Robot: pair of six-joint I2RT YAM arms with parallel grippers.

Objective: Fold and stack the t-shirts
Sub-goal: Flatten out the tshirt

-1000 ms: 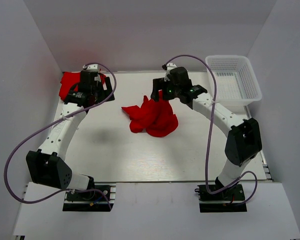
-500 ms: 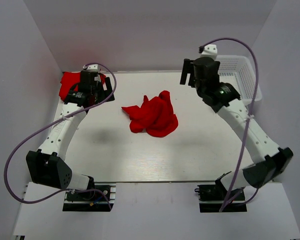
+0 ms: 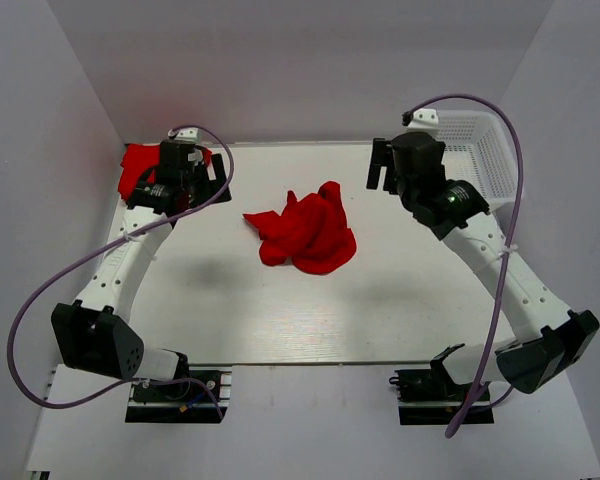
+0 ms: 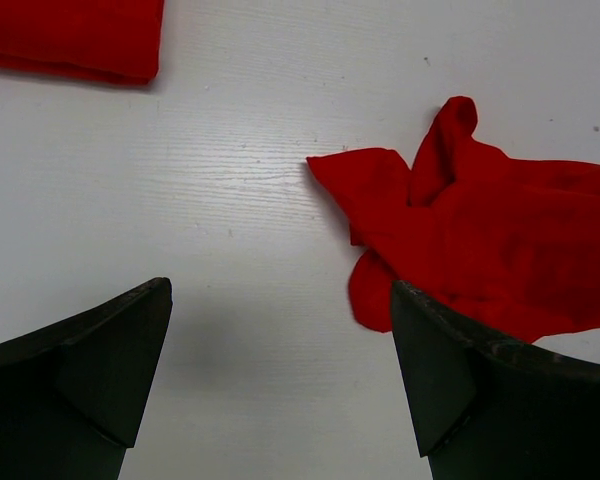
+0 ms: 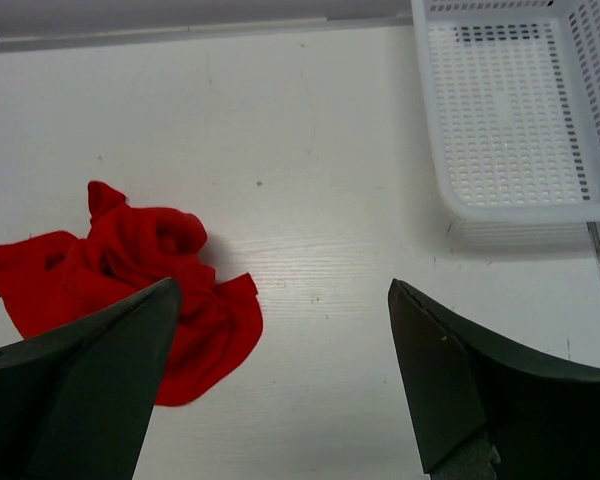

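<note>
My left gripper should next move down toward the crumpled red t-shirt, onto the pointed tip of cloth (image 3: pixel 250 217) (image 4: pixel 322 167) nearest the folded t-shirt, because that tip of cloth sticks out over bare table.
A crumpled red t-shirt (image 3: pixel 306 233) lies in a heap at the table's middle. It also shows in the left wrist view (image 4: pixel 485 240) and the right wrist view (image 5: pixel 120 285). A second red t-shirt (image 3: pixel 137 166), folded flat, lies at the far left corner, and its edge shows in the left wrist view (image 4: pixel 75 38). My left gripper (image 3: pixel 212 178) is open and empty, held above the table between the two shirts. My right gripper (image 3: pixel 382 165) is open and empty, raised to the right of the heap.
A white plastic mesh basket (image 3: pixel 490 180) stands at the far right corner and shows in the right wrist view (image 5: pixel 525 205). White walls close in the table at the left, back and right.
My right gripper has come away from the top of the crumpled shirt and moved up and to the right, toward the basket. The heap stays where it was. The left arm has not moved.
</note>
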